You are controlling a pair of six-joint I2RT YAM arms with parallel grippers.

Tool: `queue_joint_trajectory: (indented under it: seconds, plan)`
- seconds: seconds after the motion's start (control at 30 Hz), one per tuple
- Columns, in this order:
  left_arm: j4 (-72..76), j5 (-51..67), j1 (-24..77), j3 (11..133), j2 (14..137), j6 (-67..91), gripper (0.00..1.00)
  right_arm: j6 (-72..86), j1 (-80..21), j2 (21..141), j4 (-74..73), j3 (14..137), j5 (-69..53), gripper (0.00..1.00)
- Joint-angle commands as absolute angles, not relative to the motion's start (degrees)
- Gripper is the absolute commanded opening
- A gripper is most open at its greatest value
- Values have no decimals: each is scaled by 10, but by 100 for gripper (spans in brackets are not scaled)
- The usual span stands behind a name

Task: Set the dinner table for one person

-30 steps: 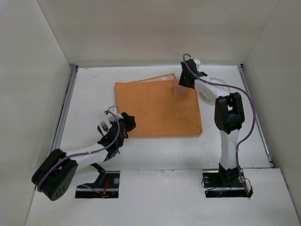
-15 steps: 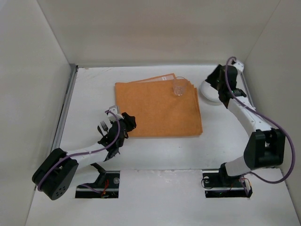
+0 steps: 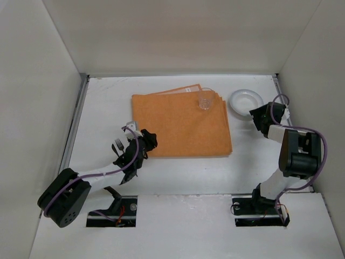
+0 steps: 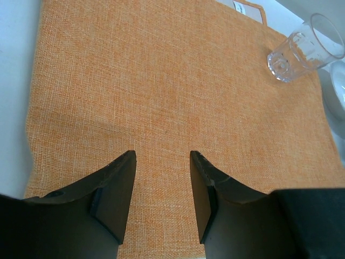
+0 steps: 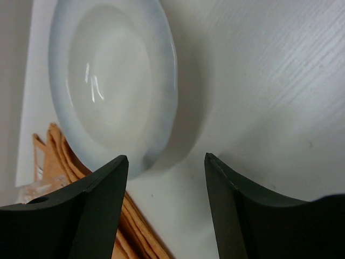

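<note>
My right gripper moves outward and slightly down next until one fingertip slips under the plate's near rim, since that rim lies just ahead of the gripper's open fingers, raised off the tabletop.
The white dinner table (image 3: 183, 172) holds an orange cloth (image 3: 180, 124) with a clear glass (image 3: 204, 102) upright on its far right corner. A white plate (image 3: 246, 100) lies on the table right of the cloth. A fork (image 3: 118, 145) lies left of the cloth. My left gripper (image 3: 150, 140) is open and empty at the cloth's near left corner; its wrist view shows the cloth (image 4: 161, 97) and the glass (image 4: 304, 48). My right gripper (image 3: 257, 116) is open and empty just near of the plate (image 5: 113, 81).
Folded orange cloth edges (image 5: 135, 226) show beside the plate. White walls close in the table on three sides. Metal strips (image 3: 75, 124) run along the side edges.
My right arm has swung from the glass on the cloth over to the right and down, ending just near the plate. The glass stays on the cloth. The left arm has barely moved.
</note>
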State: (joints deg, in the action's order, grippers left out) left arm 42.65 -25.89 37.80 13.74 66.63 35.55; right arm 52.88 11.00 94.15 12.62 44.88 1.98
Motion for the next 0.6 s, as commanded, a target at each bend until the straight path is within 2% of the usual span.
queue_joint_trajectory:
  seconds: [0.0, 0.17, 0.3, 0.37, 0.5, 0.57]
  plan:
    - [463, -261, 379, 141, 659, 356, 42, 589, 127, 971, 245, 459, -7, 65]
    - [463, -261, 385, 145, 668, 353, 42, 630, 137, 1022, 270, 472, -24, 64]
    - [463, -264, 385, 144, 663, 352, 43, 665, 140, 1057, 306, 475, -43, 58]
    - [463, -261, 381, 145, 668, 352, 43, 678, 142, 1067, 322, 477, -45, 49]
    - [463, -264, 385, 146, 667, 351, 43, 700, 146, 1071, 359, 469, -60, 21]
    - [463, -264, 384, 149, 674, 348, 43, 707, 151, 1050, 385, 452, -55, 16]
